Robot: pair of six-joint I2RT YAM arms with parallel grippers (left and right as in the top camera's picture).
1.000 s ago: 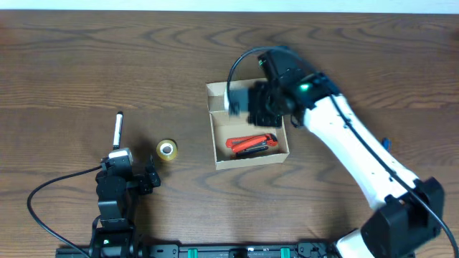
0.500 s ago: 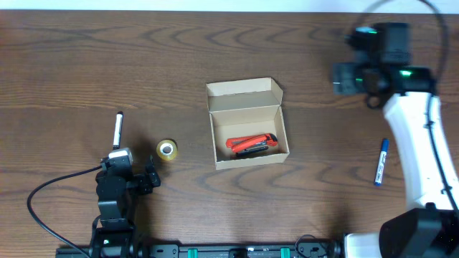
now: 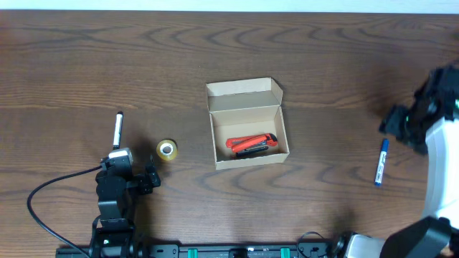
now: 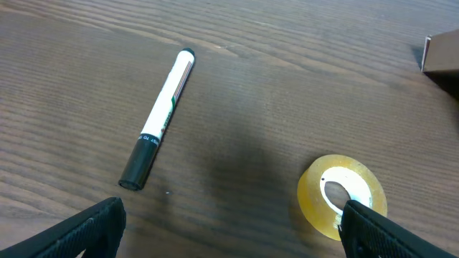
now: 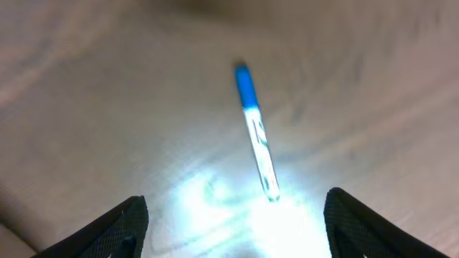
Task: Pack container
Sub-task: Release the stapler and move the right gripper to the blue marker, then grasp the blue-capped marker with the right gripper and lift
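The marker is still on the tabletop outside the box, so my right gripper will next move down and back toward the base onto the white marker's body (image 3: 380,168) (image 5: 261,152).
The container (image 3: 247,122) is a tan cardboard box at the table's middle, its flap lid (image 3: 244,89) folded back. A red and black utility knife (image 3: 251,144) lies inside. My right gripper (image 3: 394,123) hovers open at the far right, over a blue pen (image 3: 380,161). In the right wrist view the blue pen (image 5: 254,132) lies on the table ahead of the right gripper (image 5: 237,229), which holds nothing. My left gripper (image 3: 130,172) rests open near the front left. In its wrist view the left gripper (image 4: 229,236) is empty, and a tape roll (image 4: 343,195) lies by its right finger.
A black and white marker (image 3: 118,127) lies left of the yellow tape roll (image 3: 167,150), and the same marker (image 4: 161,118) shows ahead of the left fingers. A corner of the box (image 4: 441,54) shows at the left wrist view's right edge. Bright glare washes out the right wrist view.
My right arm has swung away from above the box to the far right, ending over the blue pen, with its jaws wider apart. The left arm has not moved.
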